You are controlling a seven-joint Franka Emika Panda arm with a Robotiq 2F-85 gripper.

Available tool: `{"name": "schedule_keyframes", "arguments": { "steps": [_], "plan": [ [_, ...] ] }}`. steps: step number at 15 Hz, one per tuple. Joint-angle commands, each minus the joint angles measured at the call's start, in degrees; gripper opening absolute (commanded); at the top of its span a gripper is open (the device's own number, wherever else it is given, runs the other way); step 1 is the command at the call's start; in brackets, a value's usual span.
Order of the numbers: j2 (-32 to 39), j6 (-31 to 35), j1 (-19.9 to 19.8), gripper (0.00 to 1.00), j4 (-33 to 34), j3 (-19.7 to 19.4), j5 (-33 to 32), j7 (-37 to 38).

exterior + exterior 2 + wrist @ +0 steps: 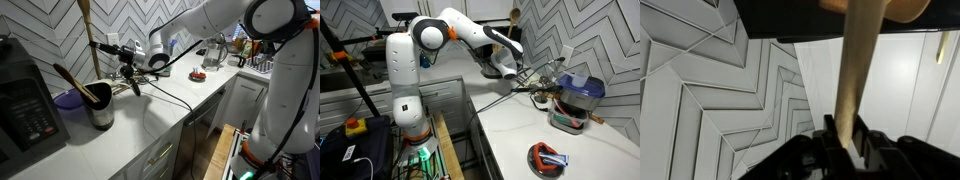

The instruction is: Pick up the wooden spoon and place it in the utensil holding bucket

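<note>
The bucket's opening [98,94] is below my gripper and under the upright spoon's handle. My gripper should go down until that handle stands inside, then release it.
The wooden spoon [87,20] stands upright with its bowl up, in front of the herringbone wall. My gripper [103,48] is shut on its handle, above the opening of the utensil bucket [101,112], a dark metal cup holding a wooden spatula. In the wrist view the pale handle [857,80] runs up from between my fingers [844,137] and out of the top edge. In an exterior view the spoon's bowl [515,14] shows above the gripper [517,68], with the bucket [558,98] below it.
A black appliance [25,110] stands beside the bucket. A purple bowl [68,99] sits behind it. A blue-lidded container [577,92] and a red dish [548,157] are on the white counter [150,120]. The tiled wall is close behind the spoon.
</note>
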Motion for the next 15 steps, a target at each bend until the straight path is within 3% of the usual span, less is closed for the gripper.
{"name": "schedule_keyframes", "arguments": {
  "steps": [1,15],
  "plan": [
    [3.8,-1.9,-0.1,0.05,2.9,0.1,-0.6,-2.8],
    [11.4,-1.5,0.8,0.05,3.9,0.4,-2.0,-0.7]
  ]
}}
